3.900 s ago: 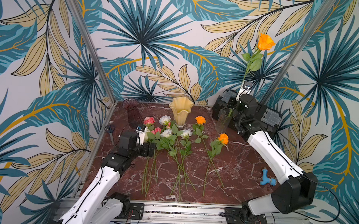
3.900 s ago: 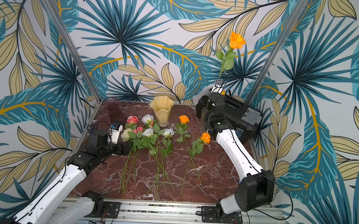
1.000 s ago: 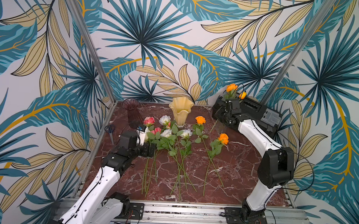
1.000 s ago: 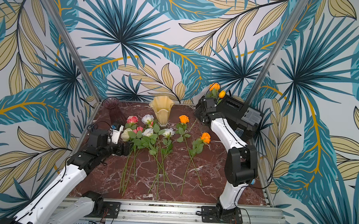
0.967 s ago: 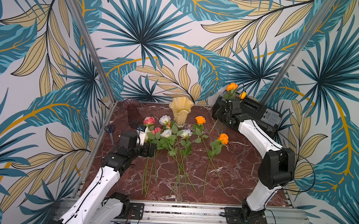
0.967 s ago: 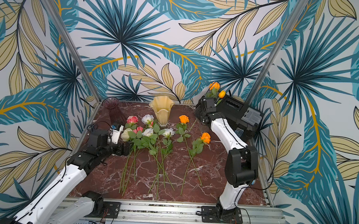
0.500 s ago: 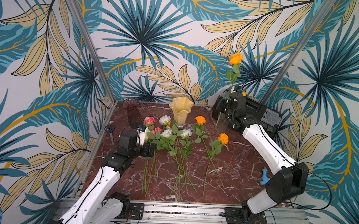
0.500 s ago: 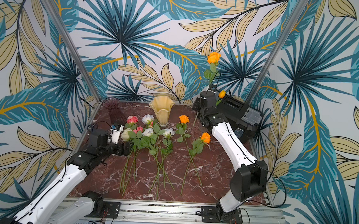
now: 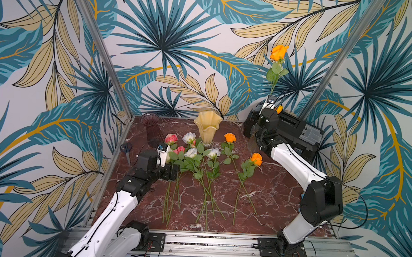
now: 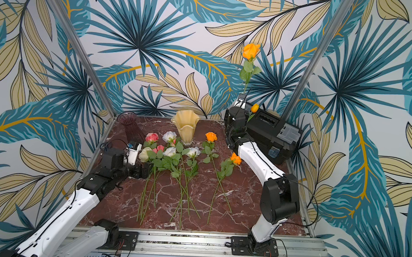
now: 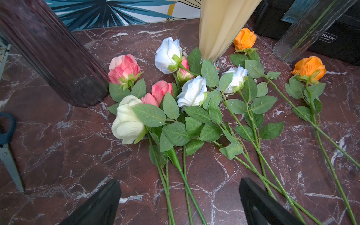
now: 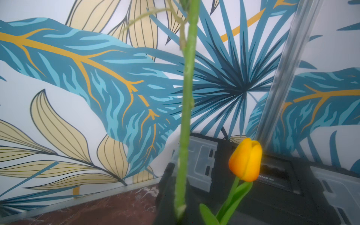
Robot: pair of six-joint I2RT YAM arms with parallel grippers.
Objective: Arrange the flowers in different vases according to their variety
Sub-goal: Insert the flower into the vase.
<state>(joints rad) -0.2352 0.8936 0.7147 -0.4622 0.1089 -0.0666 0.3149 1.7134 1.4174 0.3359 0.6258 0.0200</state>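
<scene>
Next, my right gripper moves down toward the clear vase below it and releases the rose's stem inside, because an orange bud is already in there.
My right gripper (image 9: 271, 99) (image 12: 180, 204) is shut on the lower end of an orange rose's stem (image 12: 186, 97). It holds the rose upright, with the head (image 9: 279, 52) (image 10: 251, 51) high at the back right. Below it stands the clear vase (image 9: 254, 142) (image 11: 303, 33) with an orange bud (image 9: 279, 109) (image 12: 245, 159) in it. The purple vase (image 9: 153, 126) and the cream vase (image 9: 208, 126) are empty. Pink (image 9: 171, 139), white (image 9: 189, 137) and orange (image 9: 230, 137) flowers lie on the marble. My left gripper (image 9: 171, 173) (image 11: 180, 183) is open over the pink and white flowers' stems.
A black toolbox (image 9: 296, 131) fills the back right corner behind the clear vase. Scissors (image 9: 126, 148) (image 11: 5, 136) lie by the left edge. Metal frame posts rise at both back corners, and the patterned walls stand close on three sides.
My right arm has tipped the orange rose upright above the clear vase. The left arm and the flowers on the table have not moved.
</scene>
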